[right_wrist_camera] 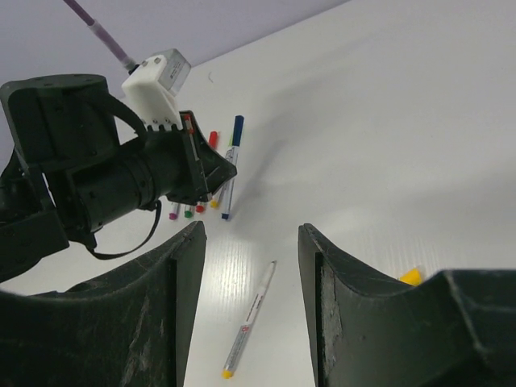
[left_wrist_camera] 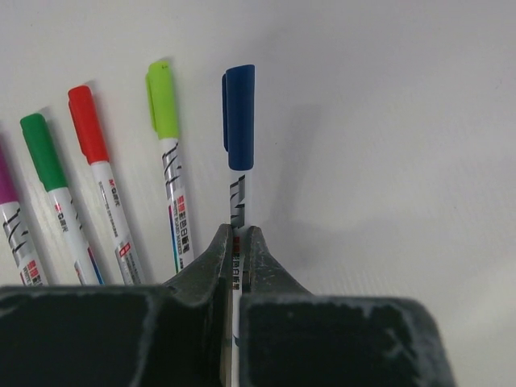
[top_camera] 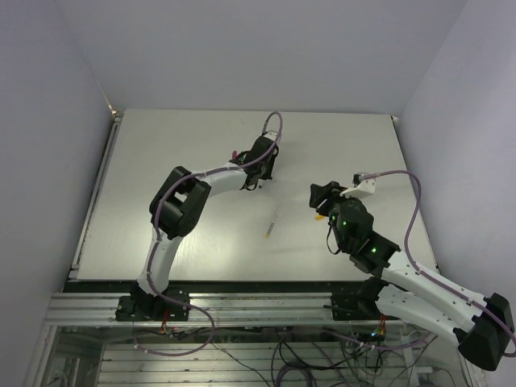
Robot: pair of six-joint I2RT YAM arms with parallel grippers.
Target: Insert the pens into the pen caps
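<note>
The pen in the left gripper already has its dark blue cap on, so the left gripper will move down toward the bare table [top_camera: 272, 169] beside the lime-green pen and let go of the white body of its pen.
My left gripper [left_wrist_camera: 237, 234] is shut on the white barrel of a pen [left_wrist_camera: 237, 197] that wears a dark blue cap [left_wrist_camera: 239, 117] and points away over the table. To its left lie capped pens in a row: lime-green [left_wrist_camera: 163, 101], red [left_wrist_camera: 87, 125], green [left_wrist_camera: 42, 151] and purple [left_wrist_camera: 5, 181]. An uncapped pen [right_wrist_camera: 250, 318] with a yellow end lies alone on the table, below and between the fingers of my open, empty right gripper [right_wrist_camera: 251, 230]. A yellow cap [right_wrist_camera: 411, 276] peeks out behind the right finger. From above, the loose pen [top_camera: 272, 223] lies between both grippers.
The white table [top_camera: 193, 145] is walled at the back and on both sides. My left gripper [top_camera: 260, 177] reaches to the far middle and my right gripper [top_camera: 320, 197] hovers right of centre. A purple cable [top_camera: 278, 125] loops above the left wrist.
</note>
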